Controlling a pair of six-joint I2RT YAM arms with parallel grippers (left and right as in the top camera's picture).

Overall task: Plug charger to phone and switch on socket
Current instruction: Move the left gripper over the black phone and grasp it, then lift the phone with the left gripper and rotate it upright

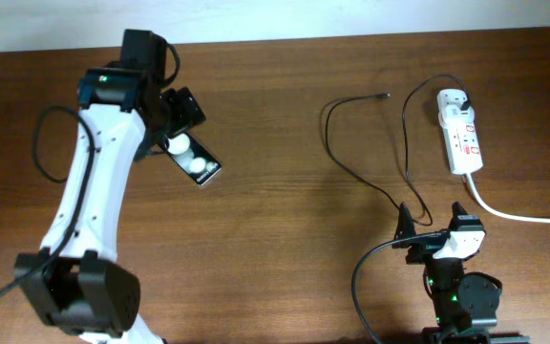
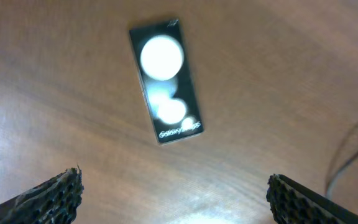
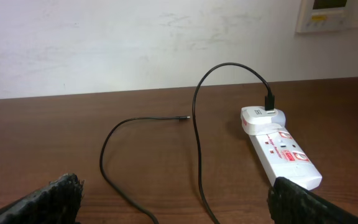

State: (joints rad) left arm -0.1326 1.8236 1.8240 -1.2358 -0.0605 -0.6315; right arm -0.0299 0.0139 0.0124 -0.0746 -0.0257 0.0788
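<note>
I need to move my left gripper down over the middle of the phone (image 1: 197, 160) (image 2: 166, 83), with one finger beside each long side of the phone, because the phone is narrow enough to fit between the open fingers.
The phone (image 1: 197, 160) lies flat on the wooden table at the left, black with two white round blobs; in the left wrist view it (image 2: 165, 81) lies ahead of my jaws. My left gripper (image 2: 173, 180) is open, empty and above the table just short of the phone. The charger (image 1: 329, 134) is a thin black cable looping across the table, its loose tip (image 1: 386, 96) bare. Its other end is plugged into the socket (image 1: 461, 139), a white power strip. My right gripper (image 1: 433, 222) is open and empty, with the cable (image 3: 107, 140) and socket (image 3: 281, 152) in front of it.
The socket's thick white cord (image 1: 514, 215) runs off to the right edge. A white wall stands behind the table's far edge (image 3: 104, 96). The left arm's white body (image 1: 94, 191) stretches over the table's left side.
</note>
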